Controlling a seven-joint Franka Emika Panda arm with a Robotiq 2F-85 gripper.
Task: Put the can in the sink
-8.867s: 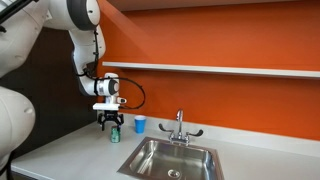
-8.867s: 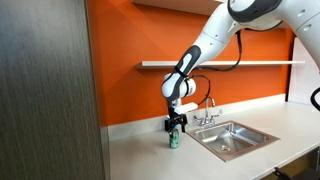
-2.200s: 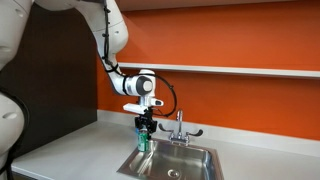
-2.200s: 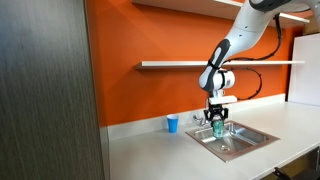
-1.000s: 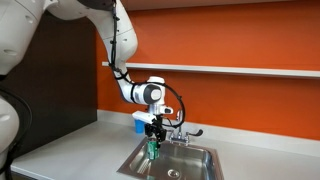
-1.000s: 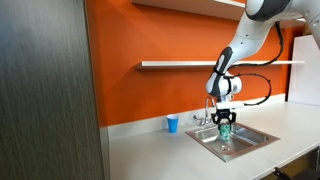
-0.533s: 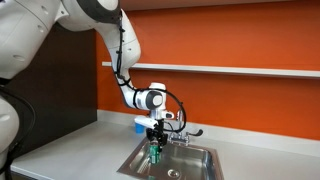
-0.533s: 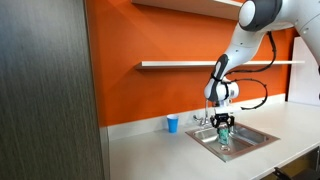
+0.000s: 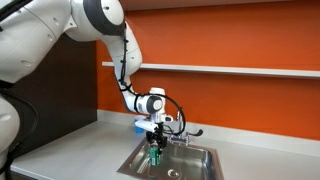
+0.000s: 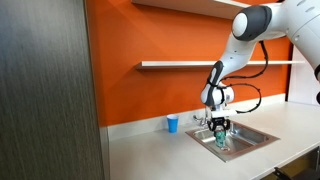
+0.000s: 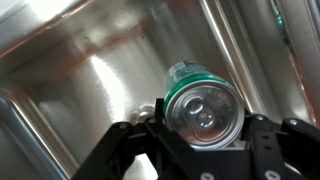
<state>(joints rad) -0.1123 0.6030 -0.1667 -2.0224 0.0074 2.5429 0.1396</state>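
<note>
The can is upright and already hangs inside the steel sides of the sink [image 9: 200, 152]. My gripper needs to lower it further toward the bottom of the sink next, to let go of it.
The green can [image 11: 200, 105] with its silvery top fills the lower middle of the wrist view, upright between black fingers on both sides. My gripper [image 9: 155, 148] is shut on the can [image 9: 155, 156] and holds it inside the stainless steel sink [image 9: 200, 152]. In the exterior view from the side, the gripper [image 10: 221, 132] is above the sink and the can [image 10: 221, 140] hangs down into the basin [image 10: 252, 133]. The wrist view shows the steel wall of the sink [image 11: 90, 60] beside the can. The can does not touch the basin floor.
A small blue cup [image 10: 173, 124] stands on the white counter beside the sink; the same cup [image 9: 140, 125] is partly behind the arm. The chrome faucet [image 9: 180, 125] rises at the sink's back rim. An orange wall and a white shelf [image 9: 240, 70] lie behind.
Over the last second the gripper has gone down a little with the can, closer to the bottom of the sink. Its grip on the can is unchanged.
</note>
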